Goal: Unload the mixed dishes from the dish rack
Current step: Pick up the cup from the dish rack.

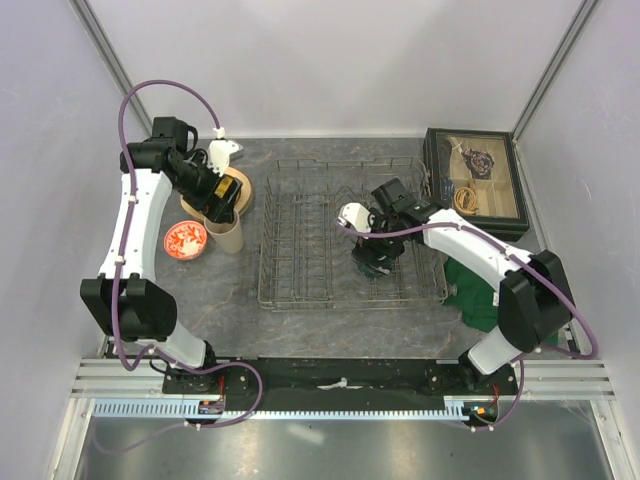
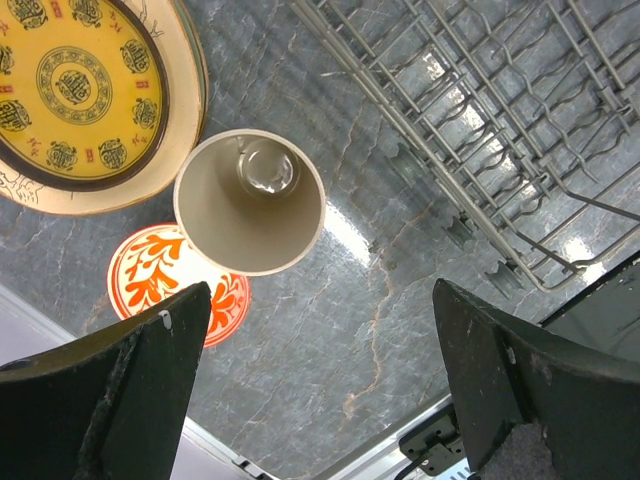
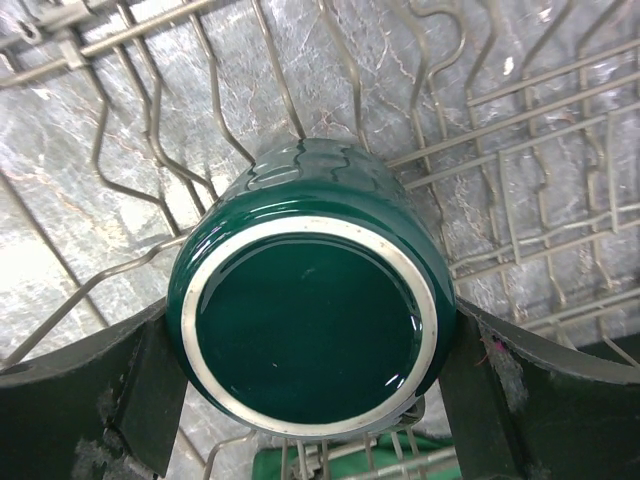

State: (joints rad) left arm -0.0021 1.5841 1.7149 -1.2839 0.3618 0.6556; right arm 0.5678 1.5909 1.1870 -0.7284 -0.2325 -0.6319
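Observation:
I will next raise my left gripper and tilt it sideways onto the dark green mug (image 1: 374, 268), as that mug is to its right in the top view, inside my right gripper.
The grey wire dish rack (image 1: 300, 240) stands mid-table. My right gripper (image 1: 376, 256) is inside its right half, open around the dark green mug (image 3: 310, 320), which shows its base, one finger on each side (image 3: 130, 400). My left gripper (image 2: 320, 370) is open and empty, above the table left of the rack (image 2: 480, 120). Below it stand the tall beige tumbler (image 2: 250, 200), upright, the red-and-white bowl (image 2: 150, 275) and the gold-brown patterned plate (image 2: 80, 90). They also show in the top view: tumbler (image 1: 229, 235), bowl (image 1: 185, 240), plate (image 1: 243, 185). The pale green plate is under the patterned plate, with its rim in view.
A dark glass-lidded box (image 1: 475, 180) sits at the back right. A green folded cloth (image 1: 478, 295) lies right of the rack, under my right arm, and shows through the wires (image 3: 330, 465). The rack's upright tines surround the mug.

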